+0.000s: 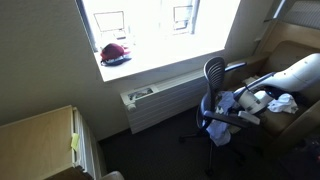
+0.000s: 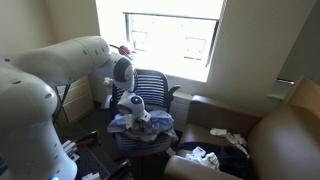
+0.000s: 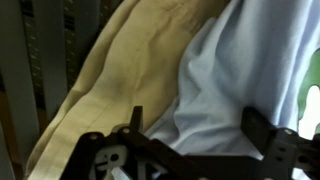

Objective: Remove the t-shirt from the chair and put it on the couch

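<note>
The light blue t-shirt's fold (image 1: 238, 110) is next for my gripper, which needs to close on it low over the chair (image 1: 213, 75) seat.
A light blue t-shirt (image 3: 230, 70) lies bunched on the seat of the black office chair (image 1: 213, 75), next to a tan cloth (image 3: 110, 80). It shows on the seat in both exterior views (image 1: 226, 103) (image 2: 128, 127). My gripper (image 3: 198, 116) is open, pointing down onto the shirt, with a fold of blue fabric between the two spread fingers. In both exterior views the gripper (image 1: 245, 104) (image 2: 136, 110) sits right over the chair (image 2: 152, 88) seat. The brown couch (image 1: 292, 58) (image 2: 280, 140) stands beside the chair.
Other clothes lie on the couch (image 2: 226, 134) (image 1: 284, 102). A radiator (image 1: 160, 100) runs under the window behind the chair. A red cap (image 1: 115, 52) sits on the sill. A wooden cabinet (image 1: 40, 140) stands at the near side.
</note>
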Tool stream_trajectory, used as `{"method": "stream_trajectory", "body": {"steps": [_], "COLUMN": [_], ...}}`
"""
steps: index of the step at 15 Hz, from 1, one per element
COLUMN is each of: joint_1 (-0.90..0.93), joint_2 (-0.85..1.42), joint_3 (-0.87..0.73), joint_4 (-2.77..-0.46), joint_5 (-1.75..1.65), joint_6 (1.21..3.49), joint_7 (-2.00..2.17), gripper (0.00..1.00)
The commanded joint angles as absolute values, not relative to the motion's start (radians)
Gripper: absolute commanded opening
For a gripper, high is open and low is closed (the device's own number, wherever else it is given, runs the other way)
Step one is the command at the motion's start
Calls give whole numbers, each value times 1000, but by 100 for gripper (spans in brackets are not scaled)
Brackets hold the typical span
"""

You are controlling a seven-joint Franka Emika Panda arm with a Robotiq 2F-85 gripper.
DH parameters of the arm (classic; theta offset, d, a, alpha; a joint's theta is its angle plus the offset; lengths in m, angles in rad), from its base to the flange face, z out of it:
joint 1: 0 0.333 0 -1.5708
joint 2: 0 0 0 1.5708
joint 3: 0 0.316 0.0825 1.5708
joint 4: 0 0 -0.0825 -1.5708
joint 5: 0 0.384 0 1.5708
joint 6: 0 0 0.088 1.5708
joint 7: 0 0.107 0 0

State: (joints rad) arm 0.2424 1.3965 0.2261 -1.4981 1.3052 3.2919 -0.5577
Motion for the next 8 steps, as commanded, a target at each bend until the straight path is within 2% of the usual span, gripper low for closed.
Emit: {"method": "stream_trajectory", "body": {"steps": [1,2,3,4,8], "joint_1": [233,226,230,235,265], "joint_2": [1396,1396,1403,1407,1434], "joint_3": [241,251,246,238,205], "joint_4": [-1488,-1479,-1481,-1484,-1481], "joint_5": [1303,1302,1301,1300,1305], "joint_6": [3292,3292,3281,3276,3279], "joint_7": [-567,-576,-572,-568,-534], "gripper": [100,100,75,74,46]}}
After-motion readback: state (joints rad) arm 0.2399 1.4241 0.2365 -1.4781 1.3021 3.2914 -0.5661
